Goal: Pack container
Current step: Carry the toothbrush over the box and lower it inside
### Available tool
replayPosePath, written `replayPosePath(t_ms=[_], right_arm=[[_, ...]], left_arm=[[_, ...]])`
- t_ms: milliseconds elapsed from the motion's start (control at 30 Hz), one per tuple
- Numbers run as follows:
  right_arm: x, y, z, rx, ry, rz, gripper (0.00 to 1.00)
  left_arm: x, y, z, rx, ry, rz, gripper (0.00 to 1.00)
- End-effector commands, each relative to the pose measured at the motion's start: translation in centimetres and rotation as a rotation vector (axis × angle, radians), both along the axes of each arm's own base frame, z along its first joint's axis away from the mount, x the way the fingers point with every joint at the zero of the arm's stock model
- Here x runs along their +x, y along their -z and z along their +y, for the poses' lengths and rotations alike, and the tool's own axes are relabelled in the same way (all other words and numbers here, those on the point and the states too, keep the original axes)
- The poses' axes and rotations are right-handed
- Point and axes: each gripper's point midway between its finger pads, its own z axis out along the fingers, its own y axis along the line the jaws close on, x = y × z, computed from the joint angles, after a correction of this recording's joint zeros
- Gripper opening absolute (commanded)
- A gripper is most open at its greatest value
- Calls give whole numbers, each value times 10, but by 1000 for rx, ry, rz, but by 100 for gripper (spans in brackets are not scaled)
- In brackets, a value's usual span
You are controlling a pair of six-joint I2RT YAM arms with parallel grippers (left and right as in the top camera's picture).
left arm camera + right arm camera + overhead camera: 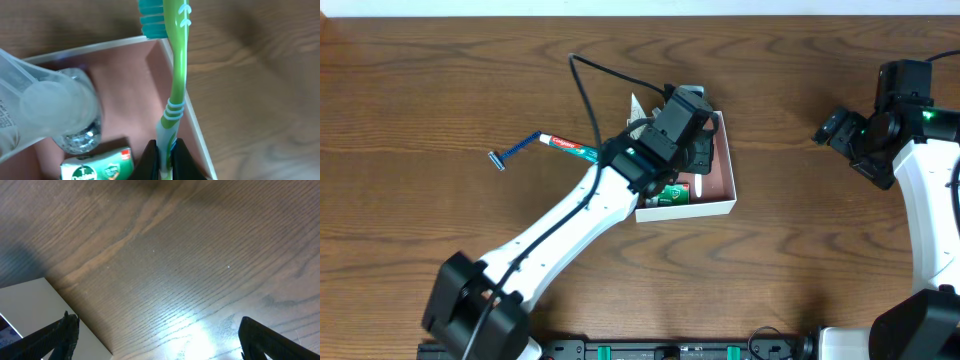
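My left gripper should move the toothbrush down between the clear bottle point(60, 107) and the side of the box, where the bottom of the box is empty.
The container point(722, 172) is a shallow white-walled box with a pink-brown inside, mid-table; its right wall also shows in the left wrist view point(196, 127). My left gripper point(165, 159) is over it, shut on a green and white toothbrush point(176, 75) whose blue-bristled head reaches past the box's far wall. In the box lie a green soap carton point(97, 165) point(672, 195) and a clear plastic bottle point(60, 107). My right gripper point(157, 340) is open and empty above bare table at the far right point(840, 128).
A blue razor point(512, 152) and a toothpaste tube point(570, 148) lie on the table left of the box. A black cable point(590, 90) runs from the left arm. The box's white side shows in the right wrist view point(75, 305).
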Motion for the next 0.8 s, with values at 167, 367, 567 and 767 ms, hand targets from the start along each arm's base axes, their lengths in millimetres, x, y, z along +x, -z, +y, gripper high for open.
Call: replayPosePath(t_ms=[167, 367, 567, 767], right_arm=[[0, 0, -3, -5, -5, 3, 99], [0, 0, -3, -5, -5, 3, 99], [0, 0, -3, -5, -5, 3, 99], [0, 0, -3, -5, -5, 3, 99]], left_arm=[[14, 33, 5, 90, -44, 8, 6], [14, 38, 5, 97, -41, 16, 6], [13, 41, 6, 102, -43, 21, 6], [12, 46, 12, 124, -69, 28, 6]])
